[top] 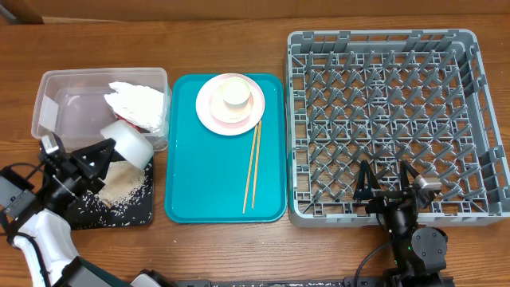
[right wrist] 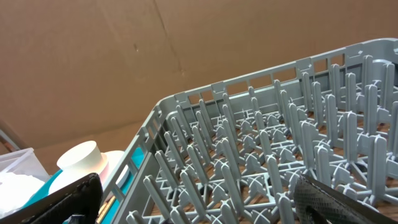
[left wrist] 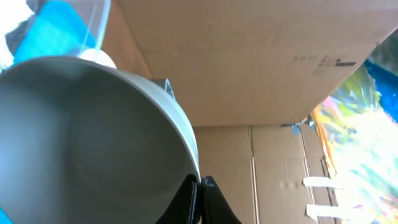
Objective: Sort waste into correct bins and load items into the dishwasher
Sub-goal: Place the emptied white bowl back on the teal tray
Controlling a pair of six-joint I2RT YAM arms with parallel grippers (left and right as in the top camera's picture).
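Note:
The bowl's inside shows empty, so my left gripper will next turn to level the bowl, swing toward the teal tray and lower onto the clear area [top: 208, 171] beside the chopsticks.
My left gripper [top: 110, 150] is shut on the rim of a whitish bowl [top: 127, 142], held tilted over the black tray [top: 145, 218]. Loose rice [top: 123, 185] lies piled on that tray. In the left wrist view the bowl's inside [left wrist: 81, 137] fills the left, with the jaws [left wrist: 199, 186] pinched on its rim. The clear tub [top: 72, 96] holds the crumpled napkin [top: 139, 102]. The pink plate [top: 205, 113] on the teal tray carries a second bowl [top: 225, 115] and the white cup [top: 237, 92]. The chopsticks [top: 253, 167] lie beside it. My right gripper [top: 388, 185] is open and empty over the grey rack's [top: 382, 40] front edge.
The teal serving tray [top: 191, 183] lies between the bins and the rack. The right wrist view shows the rack's pegs [right wrist: 261, 143] between my open fingers [right wrist: 199, 199], with the cup [right wrist: 78, 158] beyond the rack's left wall. Brown cardboard stands behind the table.

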